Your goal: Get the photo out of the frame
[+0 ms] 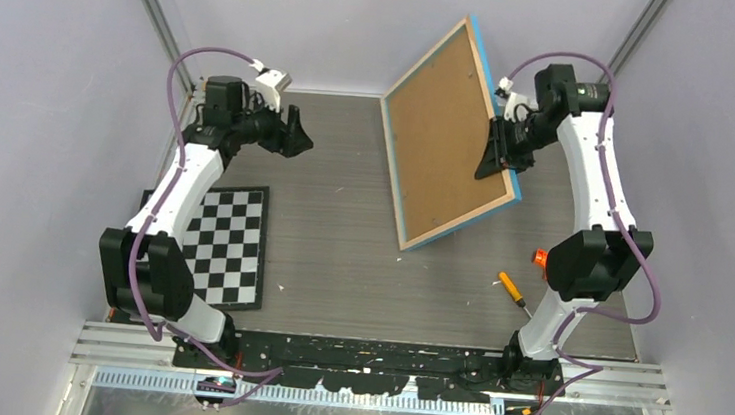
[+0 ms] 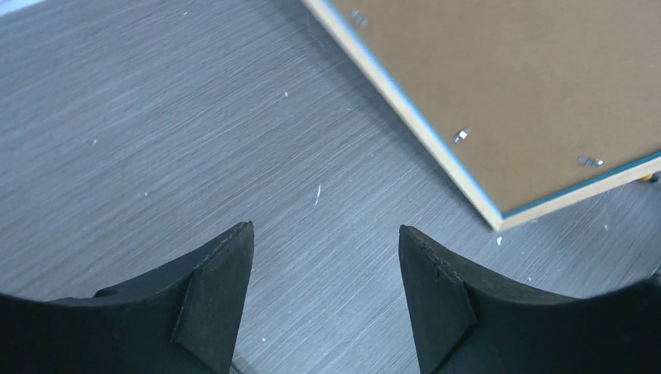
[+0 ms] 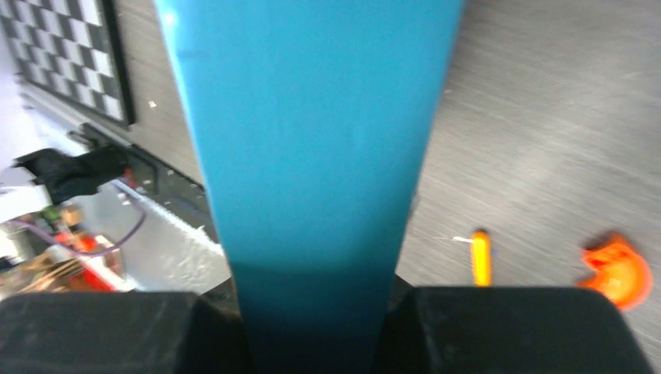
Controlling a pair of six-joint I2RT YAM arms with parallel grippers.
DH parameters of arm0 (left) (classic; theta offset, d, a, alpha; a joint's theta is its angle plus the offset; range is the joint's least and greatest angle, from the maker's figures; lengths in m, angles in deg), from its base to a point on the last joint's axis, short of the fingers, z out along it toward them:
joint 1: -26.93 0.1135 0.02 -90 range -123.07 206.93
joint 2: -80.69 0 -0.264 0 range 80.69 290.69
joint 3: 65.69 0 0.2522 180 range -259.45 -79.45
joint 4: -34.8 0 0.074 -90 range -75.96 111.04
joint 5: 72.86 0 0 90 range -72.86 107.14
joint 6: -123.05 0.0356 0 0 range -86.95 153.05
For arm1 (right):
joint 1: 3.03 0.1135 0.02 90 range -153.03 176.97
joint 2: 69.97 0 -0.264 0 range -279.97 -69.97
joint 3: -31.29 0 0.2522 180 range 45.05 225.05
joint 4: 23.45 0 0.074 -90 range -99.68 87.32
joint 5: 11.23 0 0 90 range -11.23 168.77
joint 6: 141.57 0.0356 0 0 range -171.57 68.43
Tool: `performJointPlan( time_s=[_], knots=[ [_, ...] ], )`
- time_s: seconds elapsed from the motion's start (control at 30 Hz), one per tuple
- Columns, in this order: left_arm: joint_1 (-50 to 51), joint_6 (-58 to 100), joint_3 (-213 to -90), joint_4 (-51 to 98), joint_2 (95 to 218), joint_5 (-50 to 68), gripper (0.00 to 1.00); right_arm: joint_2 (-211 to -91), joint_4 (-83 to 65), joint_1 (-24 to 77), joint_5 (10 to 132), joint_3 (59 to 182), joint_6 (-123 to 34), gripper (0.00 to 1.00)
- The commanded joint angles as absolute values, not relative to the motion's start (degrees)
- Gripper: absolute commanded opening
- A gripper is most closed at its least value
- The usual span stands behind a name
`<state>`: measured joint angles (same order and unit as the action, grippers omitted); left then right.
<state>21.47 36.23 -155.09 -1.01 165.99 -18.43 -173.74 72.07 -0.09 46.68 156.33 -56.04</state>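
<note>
The raised frame swings toward the left in the top view and down next in my right gripper, turning onto the bare tabletop, clear of things.
The frame (image 1: 445, 139) is tilted up off the table, its brown fibreboard back toward the camera, with wood rim and blue edge. My right gripper (image 1: 496, 157) is shut on its right edge and holds it raised; in the right wrist view the blue edge (image 3: 312, 140) runs between the jaws. The photo is hidden behind the back. My left gripper (image 1: 295, 133) is open and empty at the back left, above bare table. The left wrist view shows the frame's back (image 2: 530, 86) with small metal tabs (image 2: 461, 135) beyond my open fingers (image 2: 214, 288).
A black-and-white checkerboard (image 1: 228, 245) lies at the left front. An orange-handled screwdriver (image 1: 511, 288) and an orange object (image 1: 540, 260) lie by the right arm's base. Grey walls close in the table at the back and sides.
</note>
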Motion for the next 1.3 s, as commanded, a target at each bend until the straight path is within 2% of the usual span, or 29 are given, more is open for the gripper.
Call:
performJointPlan(
  time_s=[0.0,0.27,0.5,0.63,0.87,1.27],
  knots=[
    [23.8,30.6,-157.2,3.0,166.8,-19.3,0.69,-172.3,71.4,1.5,55.8,168.8,-65.9,0.01],
    [25.0,31.1,-156.5,5.7,165.7,-20.5,0.68,-172.2,69.6,10.4,71.2,174.8,-71.2,0.01],
    [25.1,38.9,-153.4,7.0,161.5,-18.0,0.70,-171.5,64.6,21.2,86.5,173.2,-76.0,0.01],
    [26.6,37.4,-152.6,9.0,159.4,-14.0,0.69,-171.1,60.5,27.2,93.6,170.6,-78.6,0.01],
    [37.3,30.0,-155.3,10.1,160.1,-11.4,0.68,-167.9,49.7,36.4,103.5,158.9,-85.1,0.00],
    [40.0,39.8,-150.5,6.8,156.1,-15.3,0.68,-157.6,25.8,43.1,108.1,124.7,-93.1,0.00]
  ],
)
